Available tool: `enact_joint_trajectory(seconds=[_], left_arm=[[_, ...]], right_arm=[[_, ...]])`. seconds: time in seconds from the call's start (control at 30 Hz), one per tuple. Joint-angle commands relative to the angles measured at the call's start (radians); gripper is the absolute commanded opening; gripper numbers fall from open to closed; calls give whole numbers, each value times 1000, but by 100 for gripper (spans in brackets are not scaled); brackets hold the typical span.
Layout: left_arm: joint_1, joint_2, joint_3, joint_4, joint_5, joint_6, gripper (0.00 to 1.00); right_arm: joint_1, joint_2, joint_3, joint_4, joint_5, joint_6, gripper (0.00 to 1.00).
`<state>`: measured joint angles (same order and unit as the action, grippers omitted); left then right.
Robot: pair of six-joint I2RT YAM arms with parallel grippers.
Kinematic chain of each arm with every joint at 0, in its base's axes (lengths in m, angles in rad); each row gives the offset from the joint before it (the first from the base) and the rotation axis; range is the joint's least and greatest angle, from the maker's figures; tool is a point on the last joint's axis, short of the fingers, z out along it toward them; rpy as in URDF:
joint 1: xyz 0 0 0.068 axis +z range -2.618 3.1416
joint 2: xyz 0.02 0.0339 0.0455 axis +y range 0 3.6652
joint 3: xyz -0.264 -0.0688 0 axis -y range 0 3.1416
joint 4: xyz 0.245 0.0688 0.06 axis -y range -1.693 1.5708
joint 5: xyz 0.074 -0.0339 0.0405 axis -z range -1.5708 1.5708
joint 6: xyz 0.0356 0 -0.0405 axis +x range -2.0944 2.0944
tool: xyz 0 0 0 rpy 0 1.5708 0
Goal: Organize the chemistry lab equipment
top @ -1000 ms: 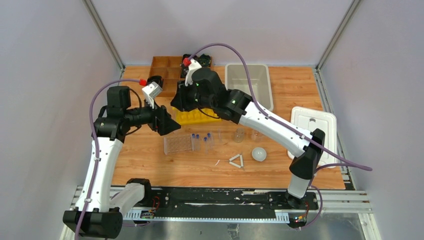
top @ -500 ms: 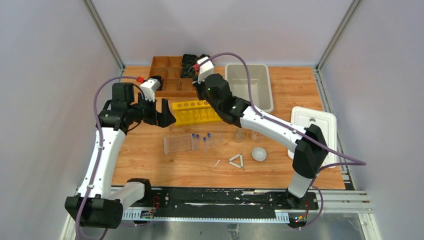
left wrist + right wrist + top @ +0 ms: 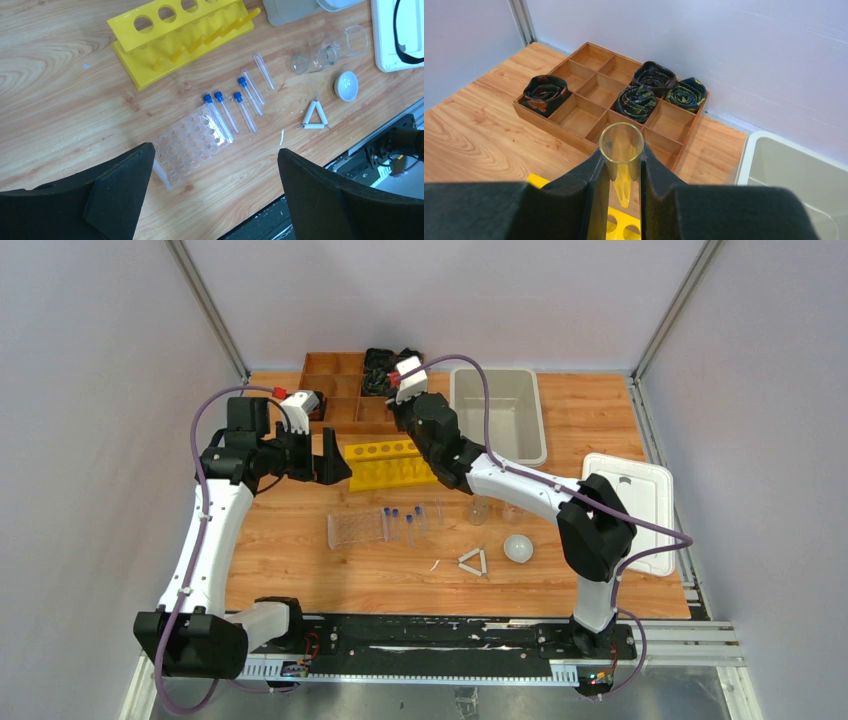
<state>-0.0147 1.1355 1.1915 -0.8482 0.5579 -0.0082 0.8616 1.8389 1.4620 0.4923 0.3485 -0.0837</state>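
Observation:
My right gripper should next lower the already upright tube into an empty hole in the yellow rack (image 3: 390, 462) (image 3: 624, 225) and release it, as that hole is below my right gripper.
My right gripper (image 3: 621, 159) is shut on a thin clear glass tube (image 3: 621, 145), held upright above the yellow rack (image 3: 624, 225); in the top view it (image 3: 408, 426) hangs over the rack's (image 3: 390, 462) back edge. My left gripper (image 3: 325, 455) is open and empty, left of the rack. In the left wrist view it (image 3: 215, 152) looks down on several blue-capped tubes (image 3: 230, 107), thin glass tubes (image 3: 263, 71), two glass vessels (image 3: 312, 57) (image 3: 354, 40), the white dish (image 3: 346, 85) and the white triangle (image 3: 315, 116).
A clear well plate (image 3: 357, 528) lies left of the blue-capped tubes. The wooden divided tray (image 3: 340, 390) with black coils stands at the back. A grey bin (image 3: 497, 410) is at the back right, and a white lid (image 3: 628, 505) at the right edge.
My right gripper, with the tube, has moved from over the rack's left end to its back edge. My left gripper has drawn back and left, away from the well plate.

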Motion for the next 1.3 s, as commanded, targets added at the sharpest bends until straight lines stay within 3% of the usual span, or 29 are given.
enact_joint_trajectory(seconds=[0.0,0.33,1.27], left_arm=[[10,18,24,5,9,7,100],[12,24,26,5,-24,32,100],[12,40,46,5,-21,38,100]], right_arm=[[-8,17,-32,103,-5,34,0],[-9,43,-64,85,-25,120,0],[-9,97,-114,100,-21,121,0]])
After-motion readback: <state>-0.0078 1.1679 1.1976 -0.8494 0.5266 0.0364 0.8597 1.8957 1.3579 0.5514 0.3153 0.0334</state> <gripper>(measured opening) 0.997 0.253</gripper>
